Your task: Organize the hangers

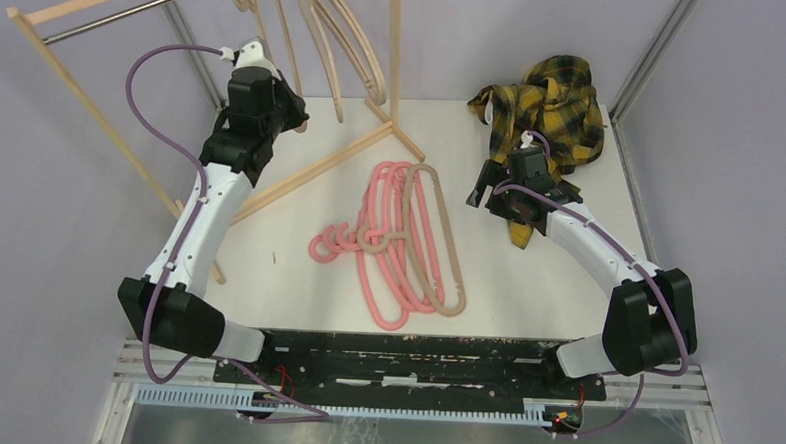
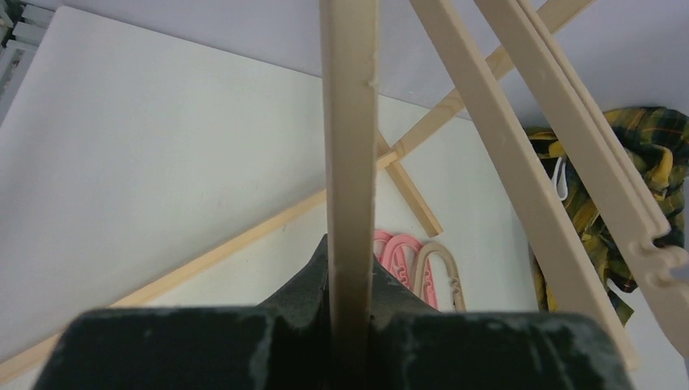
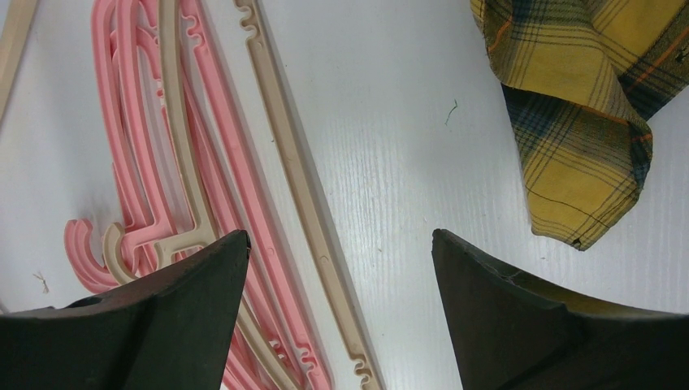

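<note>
Next, my left gripper eases to the right in the top view, toward the hanging beige hangers, and releases the beige hanger's straight bar, as its hook meets the rack's bar.
A pile of pink hangers (image 1: pixel 382 272) (image 3: pixel 130 122) with a beige one on top lies mid-table. More beige hangers (image 1: pixel 327 29) (image 2: pixel 520 162) hang from the rack's rail. My left gripper (image 1: pixel 292 112) (image 2: pixel 351 260) is raised beside the rack and shut on the straight bar of a beige hanger (image 1: pixel 285 37) (image 2: pixel 351 122). My right gripper (image 1: pixel 485 191) (image 3: pixel 339 240) hovers open just right of the pile. Nothing is between its fingers, and a beige hanger's bar lies on the table below the gap.
The wooden rack (image 1: pixel 78 8) with its metal rail (image 1: pixel 128 12) stands at the back left. Its base bars (image 1: pixel 311 173) (image 2: pixel 244 244) run across the table. A crumpled yellow plaid shirt (image 1: pixel 549 104) (image 3: pixel 577 106) lies at the back right, close behind the right gripper.
</note>
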You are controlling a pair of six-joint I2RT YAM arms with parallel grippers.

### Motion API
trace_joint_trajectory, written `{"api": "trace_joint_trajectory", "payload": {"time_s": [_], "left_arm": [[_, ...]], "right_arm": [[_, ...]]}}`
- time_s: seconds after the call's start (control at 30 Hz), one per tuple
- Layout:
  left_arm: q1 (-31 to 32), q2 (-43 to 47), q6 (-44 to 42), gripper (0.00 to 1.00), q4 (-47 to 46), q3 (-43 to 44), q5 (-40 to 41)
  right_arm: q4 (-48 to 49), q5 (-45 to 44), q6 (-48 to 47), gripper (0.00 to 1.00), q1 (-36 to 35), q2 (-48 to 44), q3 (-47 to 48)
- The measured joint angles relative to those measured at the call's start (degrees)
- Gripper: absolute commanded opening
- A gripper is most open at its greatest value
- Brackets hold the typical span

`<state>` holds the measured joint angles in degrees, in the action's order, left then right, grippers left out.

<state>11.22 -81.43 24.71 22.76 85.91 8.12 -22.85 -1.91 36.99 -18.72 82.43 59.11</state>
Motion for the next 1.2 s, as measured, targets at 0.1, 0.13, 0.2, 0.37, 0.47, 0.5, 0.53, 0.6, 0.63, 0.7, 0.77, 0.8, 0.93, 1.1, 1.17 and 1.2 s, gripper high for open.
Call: {"api": "trace_joint_trajectory", "payload": {"time_s": [0.1,0.13,0.2,0.37,0.47,0.5,0.53,0.6,0.63,0.7,0.77,0.8,0.93,1.1,1.17,1.2], "left_arm": [[0.13,-1.09,-1.38,0.03,0.74,1.31,-0.90],[0.15,-1.53,-1.75,0.03,1.16,1.97,-1.33],[0.15,-2.32,-2.38,0.03,1.38,2.84,-2.60],[0.15,-3.04,-3.91,0.05,0.98,3.37,-7.63],[0.15,-3.04,-4.90,0.14,0.72,3.37,-10.93],[0.15,-3.04,-5.18,0.16,0.72,3.37,-11.67],[0.15,-3.04,-5.44,0.22,0.72,3.37,-12.15],[0.15,-3.04,-5.97,0.37,0.74,3.37,-13.00],[0.15,-3.02,-5.97,0.45,0.94,3.32,-13.25],[0.15,-2.97,-6.25,0.61,1.16,2.91,-13.42],[0.15,-2.80,-6.38,0.74,1.22,2.19,-13.84],[0.15,-2.58,-6.43,0.79,1.27,1.68,-13.94],[0.15,-0.63,-6.47,0.97,1.60,-0.52,-14.14],[0.15,5.25,-6.82,0.99,1.16,-5.03,-14.56],[0.15,8.70,-6.86,0.99,1.01,-8.00,-14.84],[0.15,10.54,-6.86,0.99,0.68,-9.73,-15.15]], "right_arm": [[0.13,0.22,0.02,0.91,0.04,0.02,0.00],[0.13,0.24,0.02,0.91,0.04,0.02,0.00],[0.13,0.39,0.02,0.91,0.04,0.04,0.00],[0.17,0.46,0.09,0.92,0.04,0.28,0.00],[0.28,0.52,0.20,0.92,0.04,0.48,0.00],[0.37,0.59,0.20,0.92,0.04,0.57,0.00],[0.50,0.63,0.20,0.93,0.04,0.66,0.00],[0.59,0.76,0.22,0.93,0.04,0.76,0.00],[0.59,0.83,0.20,0.94,0.04,0.76,0.00],[0.61,0.83,0.20,0.94,0.04,0.76,0.00],[0.61,0.83,0.17,0.96,0.04,0.76,0.00],[0.61,0.83,0.15,0.96,0.04,0.76,0.00],[0.59,0.87,-0.02,0.97,0.04,0.76,0.00],[0.61,2.43,-0.55,0.96,0.04,0.79,0.00],[0.63,3.48,-0.94,0.95,0.00,0.87,0.00],[0.66,3.82,-1.14,0.95,-0.17,0.94,0.00]]}}
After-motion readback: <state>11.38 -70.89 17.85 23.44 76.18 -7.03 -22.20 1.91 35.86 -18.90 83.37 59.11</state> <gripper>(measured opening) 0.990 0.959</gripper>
